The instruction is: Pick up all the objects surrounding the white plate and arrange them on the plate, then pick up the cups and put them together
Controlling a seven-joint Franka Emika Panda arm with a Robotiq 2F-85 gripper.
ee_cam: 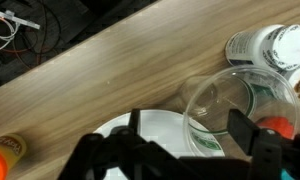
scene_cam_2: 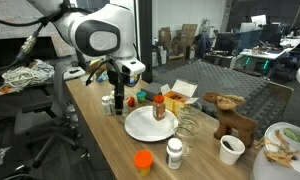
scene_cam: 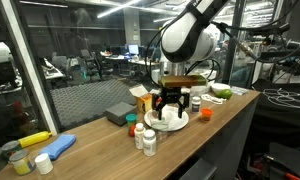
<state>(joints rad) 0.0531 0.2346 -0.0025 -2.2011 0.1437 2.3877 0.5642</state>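
The near rim of the clear cup [scene_cam: 165,109] is already between my gripper's open fingers. My gripper should stay low over the plate's edge next, then close on that rim.
The white plate [scene_cam: 171,124] [scene_cam_2: 148,125] lies mid-table, and a dark brown bottle [scene_cam_2: 159,108] stands on it. My gripper [ee_cam: 187,128] [scene_cam: 170,99] hangs low over the plate's edge, open. In the wrist view, the near rim of a clear cup [ee_cam: 215,95] lies between the wide-apart fingers, over the plate [ee_cam: 155,135]; I cannot tell whether they touch it. Two white-capped jars [ee_cam: 255,45] stand beyond the cup. An orange-capped bottle [ee_cam: 4,155] [scene_cam_2: 142,160] and a white-capped one [scene_cam_2: 174,152] stand off the plate. Two more small bottles [scene_cam: 144,137] cluster near the table's front edge.
An orange carton [scene_cam: 140,100] and a grey flat box [scene_cam: 120,113] sit behind the plate. A green-and-white dish [scene_cam: 222,92], a white cup [scene_cam_2: 230,148], clear cups [scene_cam_2: 188,125] and a plush animal toy [scene_cam_2: 230,115] stand around. Yellow and blue items [scene_cam: 35,150] lie at one table end.
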